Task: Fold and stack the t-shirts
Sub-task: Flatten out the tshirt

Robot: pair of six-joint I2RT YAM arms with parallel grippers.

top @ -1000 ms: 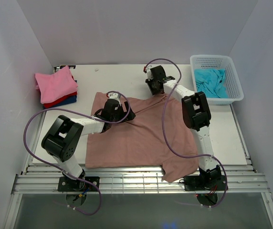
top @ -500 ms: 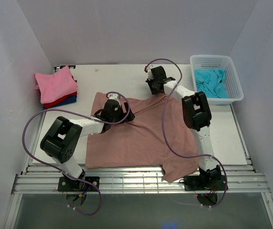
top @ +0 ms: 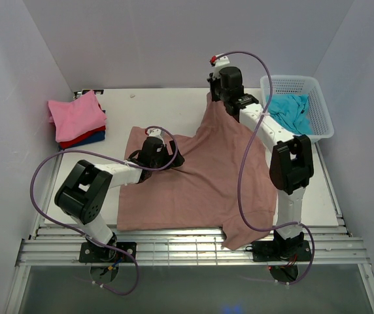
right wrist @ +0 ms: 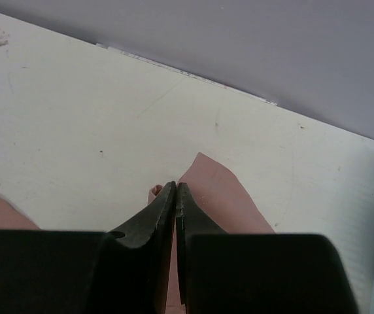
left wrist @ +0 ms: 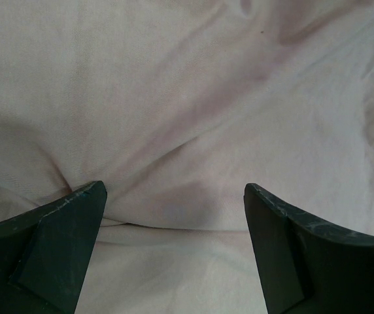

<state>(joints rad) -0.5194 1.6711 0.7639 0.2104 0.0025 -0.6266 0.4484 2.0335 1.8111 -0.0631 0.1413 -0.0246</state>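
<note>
My left gripper is short of the shirt's far edge by the stack, so it should move outward and to the left in the top view toward that edge and close.
The large dusty rose-brown t-shirt (top: pixel 193 186) lies spread on the table's middle, its near hem hanging over the front edge. My right gripper (top: pixel 214 98) is shut on the shirt's far right corner (right wrist: pixel 216 190) and holds it lifted above the table, so the cloth rises in a tent. My left gripper (top: pixel 174 157) is open and presses down on the shirt (left wrist: pixel 174 131) near its far middle. A folded stack of bright pink (top: pixel 76 114), red (top: pixel 77 138) and dark blue (top: pixel 93 138) shirts sits at the far left. A turquoise shirt (top: pixel 290 112) lies in the basket.
The white lattice basket (top: pixel 322 111) stands at the far right corner. White walls close in the table on three sides. The metal rail (top: pixel 174 252) runs along the front edge. Purple cables loop off both arms.
My right gripper has risen and moved toward the far right, pulling the shirt's corner up off the table. My left gripper has stayed in place on the cloth.
</note>
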